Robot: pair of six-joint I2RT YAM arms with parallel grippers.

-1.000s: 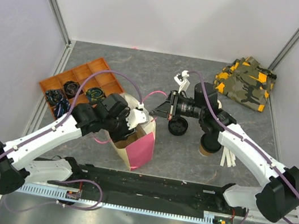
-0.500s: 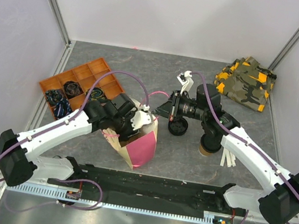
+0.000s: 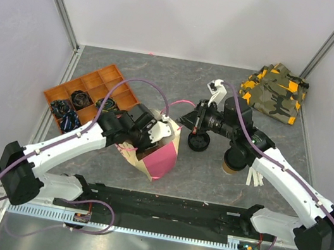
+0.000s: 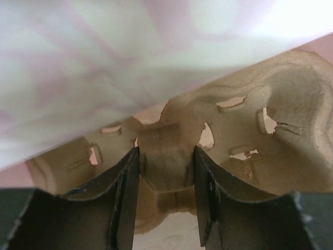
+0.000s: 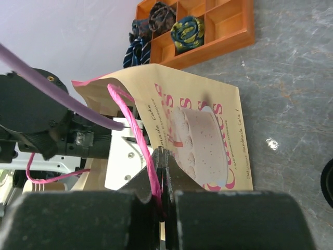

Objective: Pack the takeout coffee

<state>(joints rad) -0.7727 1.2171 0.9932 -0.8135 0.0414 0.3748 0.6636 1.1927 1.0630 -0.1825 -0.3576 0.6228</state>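
Observation:
The open inside of the bag is right below the carrier's centre post, so I need to move my left gripper down deeper into the paper bag (image 3: 161, 157) and let go of the post there.
A tan paper bag (image 3: 161, 157) with pink sides and a cake print (image 5: 208, 130) stands mid-table. My right gripper (image 3: 183, 119) (image 5: 165, 153) is shut on its pink string handle (image 5: 136, 125), holding the mouth up. My left gripper (image 3: 156, 133) reaches into the bag. There it (image 4: 166, 156) is shut on the centre post of a brown pulp cup carrier (image 4: 250, 135). A tan paper cup (image 3: 230, 167) stands under my right forearm. Its black lid shows beside the arm, so it looks to be the takeout coffee. A black lid (image 3: 198, 142) lies beside the bag.
An orange divided tray (image 3: 104, 79) (image 5: 229, 28) with rolled ties sits at the left. A camouflage cloth (image 3: 274, 91) lies at the back right. White strips (image 3: 253, 177) lie next to the tan cup. Walls close in on the table on three sides.
The left gripper has pushed deeper into the bag, which has shifted and tilted rightward. The right gripper has drawn the handle to the right and a little back.

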